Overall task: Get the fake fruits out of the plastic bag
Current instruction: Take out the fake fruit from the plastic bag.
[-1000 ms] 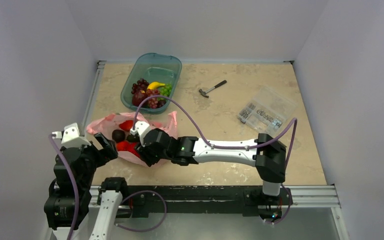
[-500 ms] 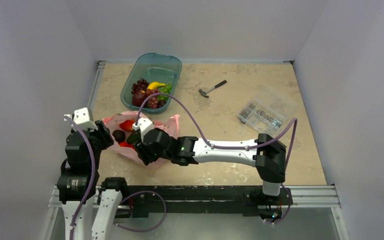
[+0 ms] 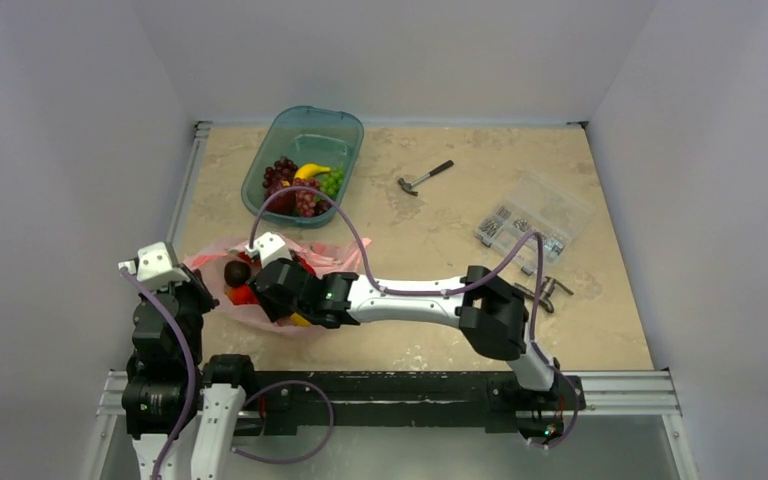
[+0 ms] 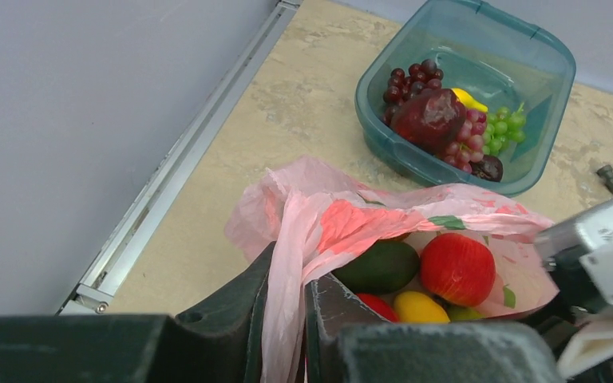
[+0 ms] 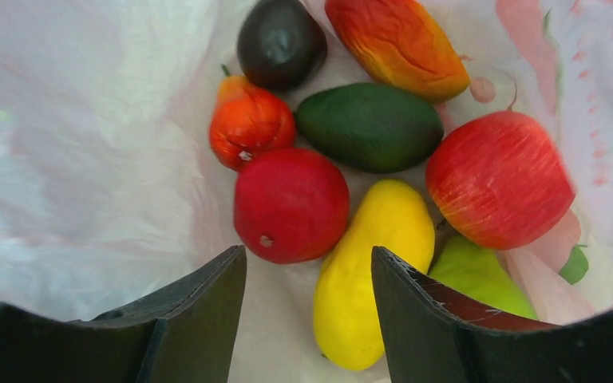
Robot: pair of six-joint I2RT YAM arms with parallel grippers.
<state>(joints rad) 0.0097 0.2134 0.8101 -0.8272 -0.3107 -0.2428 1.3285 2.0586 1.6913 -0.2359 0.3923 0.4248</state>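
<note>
The robot will next lower its right gripper deeper into the bag [image 3: 210, 262] to the yellow fruit [image 5: 375, 271], with the gripper's open fingers on either side of the fruit's long body.
The pink plastic bag [image 3: 210, 262] lies at the table's near left, its mouth held up. My left gripper [image 4: 287, 275] is shut on a fold of the bag's [image 4: 319, 207] rim. My right gripper [image 5: 309, 255] is inside the bag [image 5: 72, 159], open, just above a red round fruit [image 5: 291, 203] and a yellow fruit [image 5: 375, 271]. Around them lie a red apple [image 5: 499, 179], a green avocado [image 5: 369, 126], an orange-red fruit [image 5: 249, 124], a dark plum [image 5: 281, 41], a mango [image 5: 399, 44] and a green pear [image 5: 479, 287]. Nothing is between the right fingers.
A teal tray [image 3: 305, 128] at the back left holds grapes, a banana and other fruit. A hammer [image 3: 424, 178] and a clear box of small parts [image 3: 530, 225] lie to the right. A metal rail [image 3: 188, 180] runs along the left edge.
My left gripper came in to the bag's left rim and closed on it. My right arm pushed further left into the bag and its jaws widened.
</note>
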